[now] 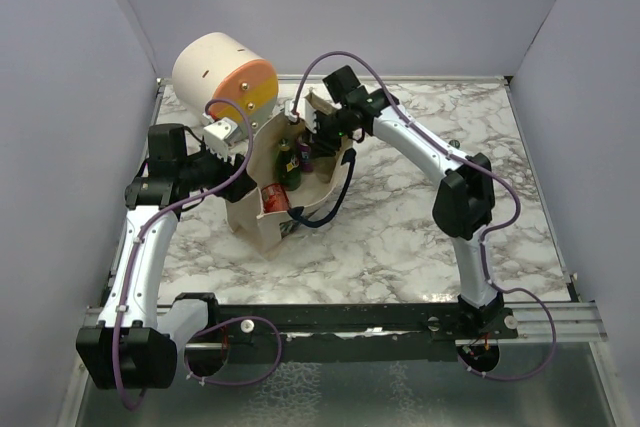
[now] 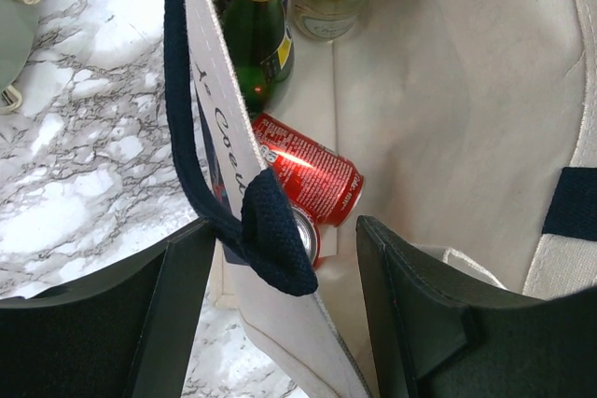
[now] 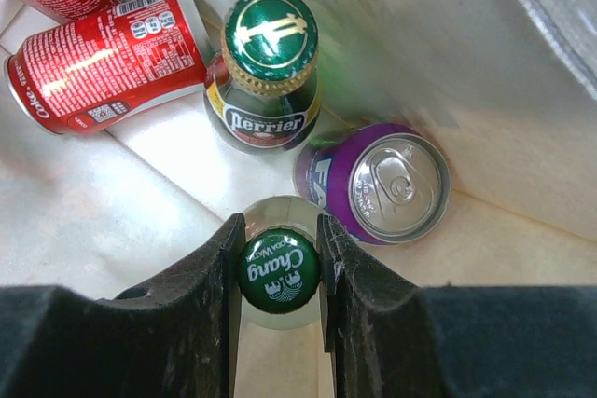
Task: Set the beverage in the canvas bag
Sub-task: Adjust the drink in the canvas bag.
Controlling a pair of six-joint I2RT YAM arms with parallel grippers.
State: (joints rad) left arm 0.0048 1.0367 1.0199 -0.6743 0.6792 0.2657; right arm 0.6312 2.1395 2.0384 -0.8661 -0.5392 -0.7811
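Next, my right gripper should shift to the right in the top view toward the bag's bare inside, off the purple can, and release.
The beige canvas bag (image 1: 262,222) stands open in the middle of the marble table. My right gripper (image 1: 315,137) reaches down into it. In the right wrist view the gripper (image 3: 278,228) is shut on the green Chang cap of a clear glass bottle (image 3: 277,270), which stands upright on the bag's floor (image 3: 112,221). My left gripper (image 1: 240,152) is at the bag's left rim. In the left wrist view it (image 2: 284,235) is open, its jaws straddling the bag's wall (image 2: 280,333) and a navy strap (image 2: 270,230) without pinching them.
Inside the bag are an upright green Perrier bottle (image 3: 270,44), an upright purple can (image 3: 396,184) and two red cans, one lying down (image 3: 103,62) and one upright. A cream-and-orange drum (image 1: 222,75) lies at the back left. The bag's other navy strap (image 1: 335,202) hangs on its right side.
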